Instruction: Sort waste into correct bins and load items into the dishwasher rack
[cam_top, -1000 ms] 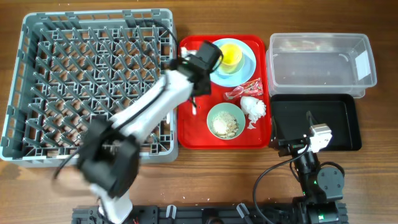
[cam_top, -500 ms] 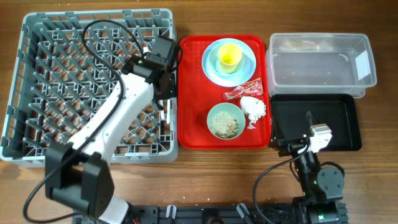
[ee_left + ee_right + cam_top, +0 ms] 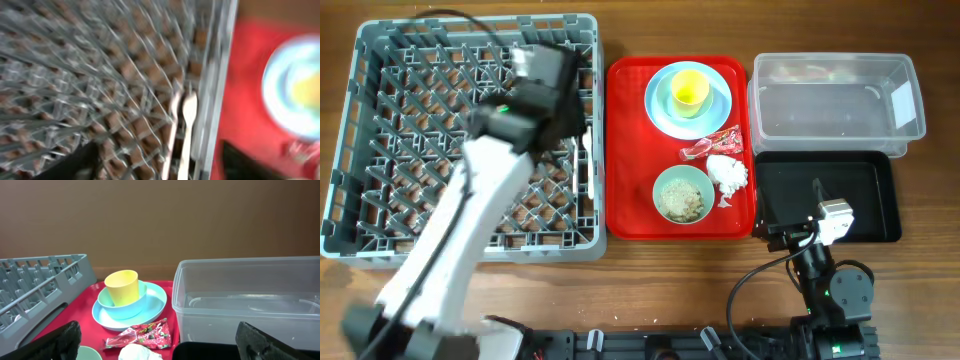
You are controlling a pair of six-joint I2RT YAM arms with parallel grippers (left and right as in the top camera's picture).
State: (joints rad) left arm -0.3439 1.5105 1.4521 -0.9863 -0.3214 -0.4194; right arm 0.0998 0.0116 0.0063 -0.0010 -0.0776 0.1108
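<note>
My right gripper rises next, tilts its fingers down and lowers onto the rack-side rim [image 3: 657, 194].
The white fork and spoon [image 3: 588, 168] lie side by side in the grey dishwasher rack [image 3: 380, 200], along its right wall; the blurred left wrist view shows the pair [image 3: 186, 125] on the lattice. My left gripper [image 3: 570, 125] hovers above them, open and holding nothing, its dark fingers [image 3: 70, 162] spread on either side. On the red tray are the blue plate [image 3: 715, 110] with the yellow cup [image 3: 690, 90], the red-and-white wrapper [image 3: 712, 145], the white tissue [image 3: 727, 172] and the mint bowl [image 3: 682, 194] holding rice scraps. My right gripper [image 3: 817, 225] rests open by the black tray.
The clear tub [image 3: 835, 95] stands at the back right, with the black tray [image 3: 860, 195] in front of it. The flat red tray [image 3: 630, 215] lies between rack and bins. In the right wrist view the tub [image 3: 250, 295] is close on the right.
My left gripper carried the fork from the red tray over the rack wall, opened, and left it lying in the rack beside the spoon. The right arm has not moved.
</note>
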